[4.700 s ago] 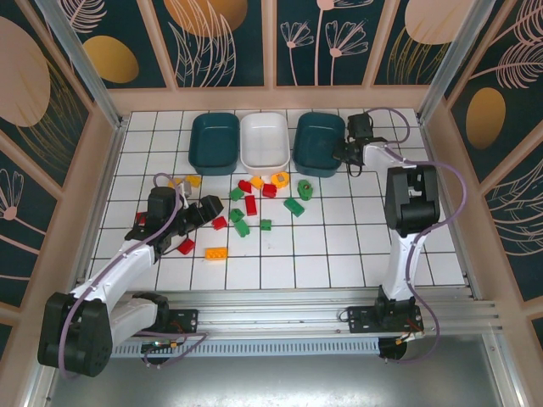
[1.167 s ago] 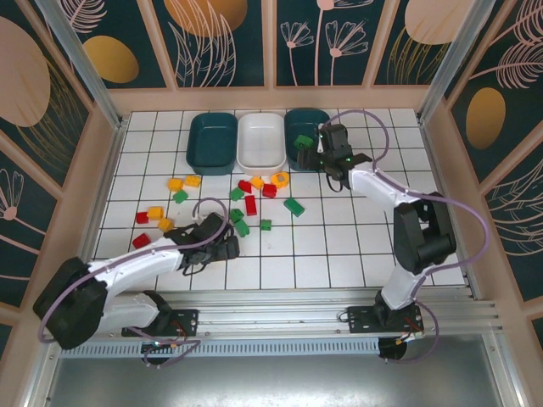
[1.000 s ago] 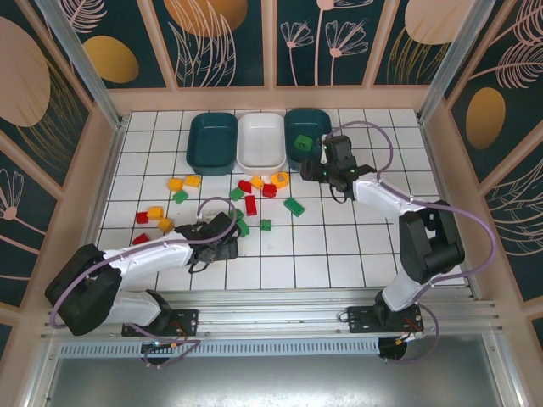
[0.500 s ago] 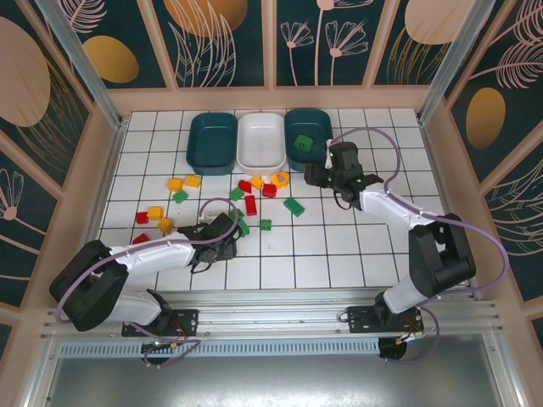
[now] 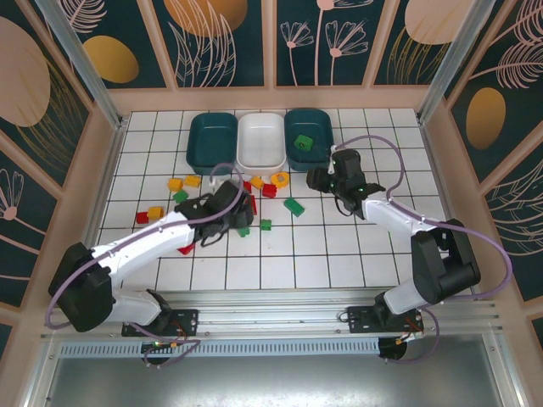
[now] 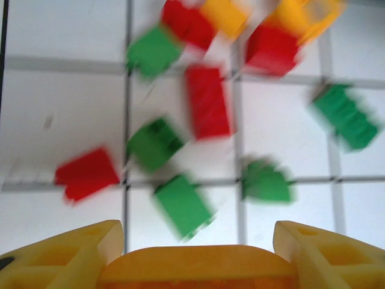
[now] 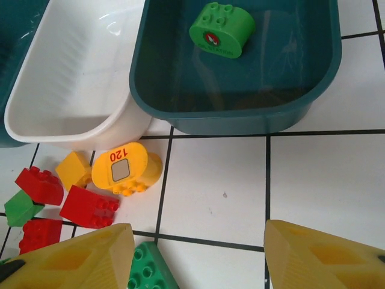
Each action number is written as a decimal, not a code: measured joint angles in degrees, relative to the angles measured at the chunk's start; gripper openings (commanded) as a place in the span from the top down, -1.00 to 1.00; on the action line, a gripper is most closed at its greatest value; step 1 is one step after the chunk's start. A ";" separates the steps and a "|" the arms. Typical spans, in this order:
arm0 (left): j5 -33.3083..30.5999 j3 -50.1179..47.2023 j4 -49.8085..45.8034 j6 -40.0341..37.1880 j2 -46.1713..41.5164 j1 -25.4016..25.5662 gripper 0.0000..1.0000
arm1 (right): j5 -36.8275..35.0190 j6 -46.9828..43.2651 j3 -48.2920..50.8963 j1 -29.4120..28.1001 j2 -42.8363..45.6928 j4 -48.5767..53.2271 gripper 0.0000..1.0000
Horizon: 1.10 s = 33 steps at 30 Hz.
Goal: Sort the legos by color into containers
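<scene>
I will next move my left gripper outward over the bottom of the white tray (image 5: 261, 149), which is still bare, and release the long yellow-orange brick there.
Red, green and yellow-orange legos (image 5: 270, 190) lie scattered on the white tiles in front of three trays. My left gripper (image 5: 240, 209) hovers over the pile, shut on a long yellow-orange brick (image 6: 198, 268) that spans the gap between its fingers (image 6: 90, 247). Below it lie a green brick (image 6: 182, 205) and a long red brick (image 6: 207, 101). My right gripper (image 7: 195, 229) is open with nothing in it, just in front of the right teal tray (image 7: 240, 123). That tray holds one rounded green brick (image 7: 221, 29). The white tray (image 7: 78, 72) and the left teal tray (image 5: 212, 142) look bare.
A yellow brick marked "120" (image 7: 123, 168), red bricks (image 7: 89, 206) and a green brick (image 7: 147, 271) lie left of the right gripper. More bricks sit at the left (image 5: 155, 212), and a red one (image 5: 185, 248) lies nearer the front. Wooden walls ring the table.
The right gripper let the green brick go into the right teal tray and drew back, open. The left gripper took the yellow-orange brick from the front tiles and swung up over the pile.
</scene>
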<state>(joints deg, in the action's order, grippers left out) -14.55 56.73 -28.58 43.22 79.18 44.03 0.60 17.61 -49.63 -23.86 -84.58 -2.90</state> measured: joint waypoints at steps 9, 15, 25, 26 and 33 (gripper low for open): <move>2.23 37.51 -0.22 -10.95 27.96 -9.66 0.06 | -3.69 6.73 11.21 1.70 3.04 -8.55 -0.20; 4.66 68.28 -3.98 -15.43 53.09 -13.84 0.07 | -6.51 8.46 15.28 2.08 6.10 -12.44 -0.21; 7.98 73.05 -8.98 -17.79 60.76 -14.91 -0.95 | -7.06 8.72 15.67 2.56 6.97 -15.37 -0.21; 8.17 73.05 -8.90 -18.23 60.52 -15.08 -0.97 | -7.08 8.72 15.67 2.56 6.97 -15.39 -0.21; 8.33 63.14 -6.32 -19.76 50.14 -15.54 -0.95 | -7.28 8.72 16.50 2.54 7.32 -15.43 -0.22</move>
<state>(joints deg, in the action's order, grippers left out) -6.22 119.87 -34.89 23.46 129.32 28.49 -6.68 26.33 -33.12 -21.32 -77.25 -18.33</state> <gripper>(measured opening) 0.978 0.607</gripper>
